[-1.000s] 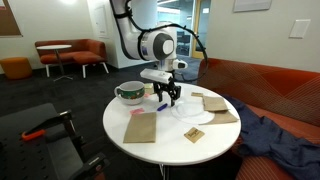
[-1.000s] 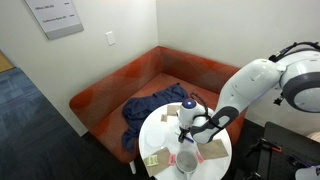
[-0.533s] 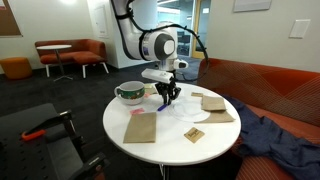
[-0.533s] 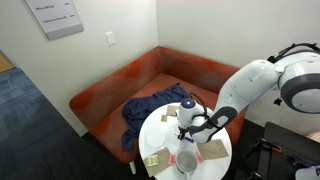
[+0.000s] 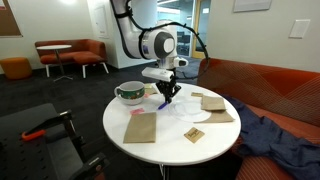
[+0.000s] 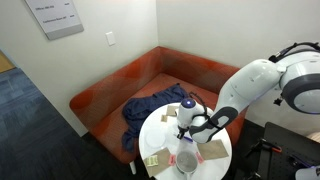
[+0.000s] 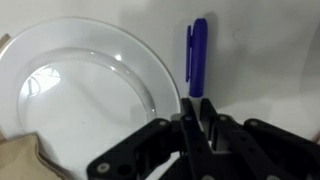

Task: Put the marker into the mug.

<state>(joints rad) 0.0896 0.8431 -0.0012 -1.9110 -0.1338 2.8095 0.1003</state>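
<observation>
My gripper is down by the white plate, away from the mug's open top (image 5: 131, 87), which is higher than its fingertips, so next it will lift the marker clear, carry it over there and release it.
The marker (image 7: 197, 55), a slim blue pen, lies on the white table (image 5: 170, 138) just right of a plate's rim in the wrist view. My gripper (image 7: 198, 103) stands shut on its near end, with the black fingers pressed against both sides of the barrel. In both exterior views the gripper (image 5: 166, 98) (image 6: 183, 130) is down at the tabletop, pointing straight down. The mug (image 5: 130, 93), squat and white with a dark green band, stands on the table a short way to the side of the gripper, apart from it.
A flat white plate (image 7: 80, 100) lies beside the marker. Brown paper pieces (image 5: 141, 126) (image 5: 218, 105) and a small card (image 5: 194, 135) lie on the round table. An orange couch with blue cloth (image 6: 150, 108) is beyond the table.
The jaws have closed from wide open onto the marker's end. The arm has hardly moved, and the marker lies where it was.
</observation>
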